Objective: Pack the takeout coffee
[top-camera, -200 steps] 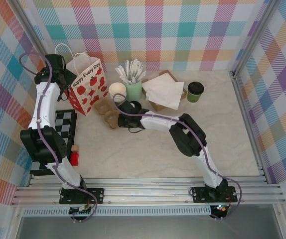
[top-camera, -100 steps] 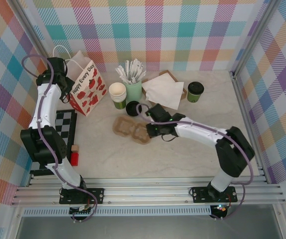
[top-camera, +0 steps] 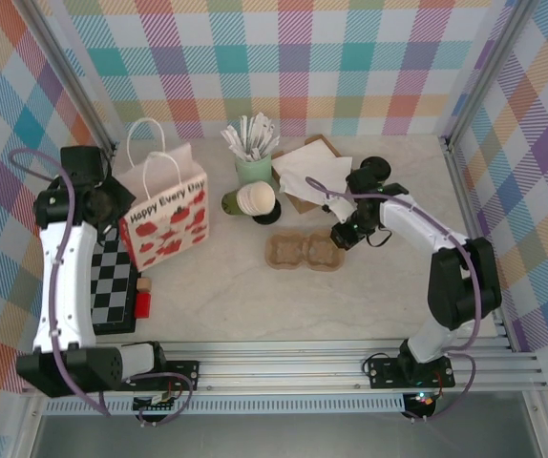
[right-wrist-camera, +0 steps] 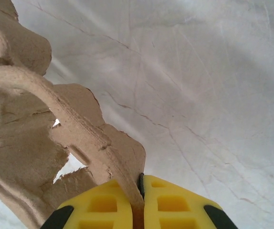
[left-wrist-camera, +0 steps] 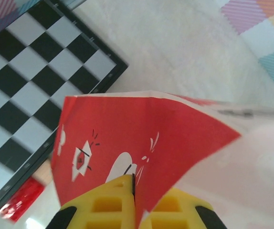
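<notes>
Open tabletop lies between, so my left gripper should next move the bag (top-camera: 166, 218) toward the cardboard carrier and release the red side panel.
The takeout coffee (top-camera: 377, 166), a dark green cup with a black lid, stands at the back right, partly hidden behind my right arm. My right gripper (top-camera: 342, 236) (right-wrist-camera: 139, 191) is shut on the right edge of a brown cardboard cup carrier (top-camera: 301, 251) (right-wrist-camera: 27, 143) that lies flat on the table. My left gripper (top-camera: 116, 203) (left-wrist-camera: 135, 191) is shut on the left edge of the red-and-white paper bag (top-camera: 166, 218) (left-wrist-camera: 142, 133), which stands upright with its handles up.
A stack of cream cups (top-camera: 252, 199) lies tipped on its side by a black lid (top-camera: 270, 217). Behind it stand a pale green cup of wrapped sticks (top-camera: 253, 164) and white napkins (top-camera: 310, 170). A chessboard (top-camera: 110, 279) (left-wrist-camera: 27, 86) and a red block (top-camera: 142, 304) lie at the left.
The left gripper shut on the bag's edge and drew the bag nearer and upright. The right gripper dragged the carrier to the right. The cream cup stack has tipped over.
</notes>
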Controlling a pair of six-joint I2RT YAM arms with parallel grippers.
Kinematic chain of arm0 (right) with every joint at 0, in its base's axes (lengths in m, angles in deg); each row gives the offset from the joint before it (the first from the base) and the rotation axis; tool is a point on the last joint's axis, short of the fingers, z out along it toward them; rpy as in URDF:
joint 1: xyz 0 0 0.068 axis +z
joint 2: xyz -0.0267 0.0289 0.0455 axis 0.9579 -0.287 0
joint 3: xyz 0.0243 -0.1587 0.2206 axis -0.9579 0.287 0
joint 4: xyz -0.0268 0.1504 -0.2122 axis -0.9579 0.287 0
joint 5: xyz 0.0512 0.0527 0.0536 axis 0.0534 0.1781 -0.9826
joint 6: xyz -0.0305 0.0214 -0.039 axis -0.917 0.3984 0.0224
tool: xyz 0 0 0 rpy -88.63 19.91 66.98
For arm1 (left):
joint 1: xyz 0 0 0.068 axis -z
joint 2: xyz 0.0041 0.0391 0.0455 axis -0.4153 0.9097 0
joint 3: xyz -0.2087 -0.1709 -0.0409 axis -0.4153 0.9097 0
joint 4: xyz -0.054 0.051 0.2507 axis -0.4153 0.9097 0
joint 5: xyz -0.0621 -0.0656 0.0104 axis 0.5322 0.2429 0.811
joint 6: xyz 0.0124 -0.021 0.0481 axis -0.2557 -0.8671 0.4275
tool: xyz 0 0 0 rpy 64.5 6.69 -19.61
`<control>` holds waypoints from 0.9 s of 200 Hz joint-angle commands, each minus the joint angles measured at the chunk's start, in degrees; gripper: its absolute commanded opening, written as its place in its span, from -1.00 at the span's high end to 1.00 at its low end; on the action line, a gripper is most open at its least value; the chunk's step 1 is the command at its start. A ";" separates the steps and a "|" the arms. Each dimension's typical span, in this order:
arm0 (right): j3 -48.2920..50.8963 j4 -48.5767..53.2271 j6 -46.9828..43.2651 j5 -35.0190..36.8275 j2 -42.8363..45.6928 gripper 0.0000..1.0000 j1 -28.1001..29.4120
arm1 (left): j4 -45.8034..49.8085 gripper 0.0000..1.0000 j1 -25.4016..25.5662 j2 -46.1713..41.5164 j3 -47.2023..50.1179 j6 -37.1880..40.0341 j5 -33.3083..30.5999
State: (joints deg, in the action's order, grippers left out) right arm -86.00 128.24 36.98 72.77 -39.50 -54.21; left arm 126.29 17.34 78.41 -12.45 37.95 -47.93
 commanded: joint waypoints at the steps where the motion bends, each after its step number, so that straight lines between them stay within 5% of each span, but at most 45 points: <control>1: -3.65 4.39 -8.99 -2.49 -3.16 0.85 -1.68 | 7.24 1.00 0.74 -4.11 4.30 2.41 -1.90; 35: -8.93 2.00 -5.32 -9.07 -7.19 0.86 -0.72 | 3.97 1.00 0.77 -3.85 7.84 1.71 4.32; 91: -9.38 4.52 -8.27 -3.30 -8.39 0.78 -0.88 | -3.16 0.93 2.19 -5.73 14.15 5.10 16.07; 180: -8.84 5.50 -11.61 4.48 -7.95 0.63 -5.52 | -4.31 0.86 6.83 -3.10 14.19 6.16 24.62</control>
State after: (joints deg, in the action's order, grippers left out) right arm -93.65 132.50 27.54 74.17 -47.11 -57.86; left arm 121.31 22.10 73.86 1.88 42.52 -28.32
